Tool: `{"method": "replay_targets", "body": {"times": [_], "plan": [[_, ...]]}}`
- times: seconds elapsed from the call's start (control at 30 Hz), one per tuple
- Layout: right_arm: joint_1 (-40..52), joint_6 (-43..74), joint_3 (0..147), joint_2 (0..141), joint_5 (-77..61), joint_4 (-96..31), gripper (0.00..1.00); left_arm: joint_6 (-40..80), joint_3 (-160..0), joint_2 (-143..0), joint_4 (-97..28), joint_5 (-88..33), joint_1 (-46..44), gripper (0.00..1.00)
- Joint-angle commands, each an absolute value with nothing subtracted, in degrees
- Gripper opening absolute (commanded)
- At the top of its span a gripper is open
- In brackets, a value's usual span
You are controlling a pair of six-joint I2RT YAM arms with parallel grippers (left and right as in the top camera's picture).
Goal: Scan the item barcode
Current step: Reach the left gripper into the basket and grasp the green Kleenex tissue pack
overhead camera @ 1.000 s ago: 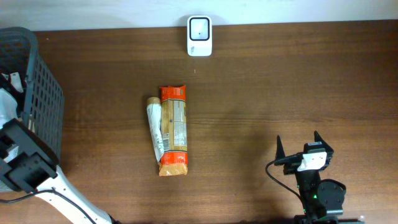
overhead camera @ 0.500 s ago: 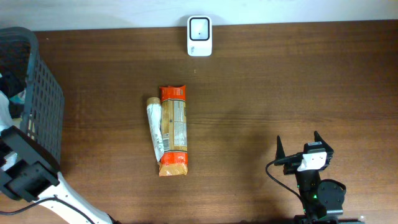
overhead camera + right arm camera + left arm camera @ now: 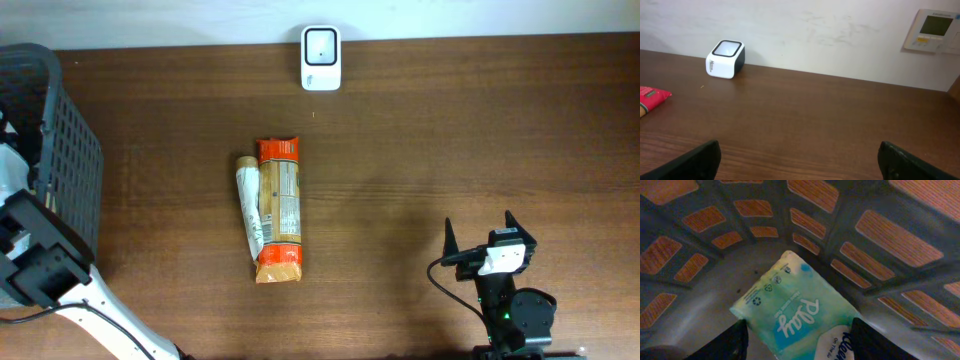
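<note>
The tissue pack lies between my open fingers. My left gripper will stay low in the basket next and close across the pack beside the Play lettering.
A teal and white tissue pack (image 3: 790, 310) lies on the floor of the dark grey basket (image 3: 60, 170). My left gripper (image 3: 797, 345) is down inside the basket, open, with one dark finger (image 3: 732, 342) on each side of the pack's near end. In the overhead view only the left arm (image 3: 35, 265) shows beside the basket. The white barcode scanner (image 3: 321, 58) stands at the table's far edge and also shows in the right wrist view as the scanner (image 3: 725, 59). My right gripper (image 3: 479, 230) rests open and empty at the near right.
An orange-red packet (image 3: 280, 210) and a pale tube-shaped packet (image 3: 249, 205) lie side by side mid-table. The basket walls (image 3: 880, 235) close in around the left gripper. A wall panel (image 3: 935, 30) hangs behind the table on the right.
The left arm shifted slightly beside the basket and came back to about where it was. The packets, scanner and right arm have not moved.
</note>
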State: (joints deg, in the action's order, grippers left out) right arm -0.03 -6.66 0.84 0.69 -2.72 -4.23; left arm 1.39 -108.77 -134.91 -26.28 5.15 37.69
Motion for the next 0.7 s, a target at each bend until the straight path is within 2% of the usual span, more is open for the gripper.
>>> {"method": "replay_targets", "body": {"times": [0.0,0.1,0.13,0.2,0.27,0.37,0.67], "plan": [[-0.4,-6.85,0.32,0.4,-3.03,-4.14,0.98,1.74,-109.27,-137.6,-26.76,5.76,38.15,0.61],[-0.4,-6.85,0.32,0.4,-3.03,-4.14,0.99,1.74,-109.23,-138.76,-28.82,5.78,38.15,0.55],[-0.4,-6.85,0.32,0.4,-3.03,-4.14,0.99,1.74,-109.23,-138.93,-29.82,5.78,38.15,0.45],[-0.4,-6.85,0.32,0.4,-3.01,-4.14,0.99,1.74,-109.23,-138.96,-30.83,5.76,38.15,0.34],[-0.4,-6.85,0.32,0.4,-3.01,-4.14,0.99,1.74,-109.23,-138.96,-31.79,5.76,38.15,0.17],[-0.4,-6.85,0.32,0.4,-3.03,-4.14,0.99,1.74,-109.23,-138.96,-33.98,5.69,38.13,0.02],[-0.4,-6.85,0.32,0.4,-3.03,-4.14,0.99,1.76,-117.8,-137.25,-47.18,-1.21,37.89,0.0]]}}
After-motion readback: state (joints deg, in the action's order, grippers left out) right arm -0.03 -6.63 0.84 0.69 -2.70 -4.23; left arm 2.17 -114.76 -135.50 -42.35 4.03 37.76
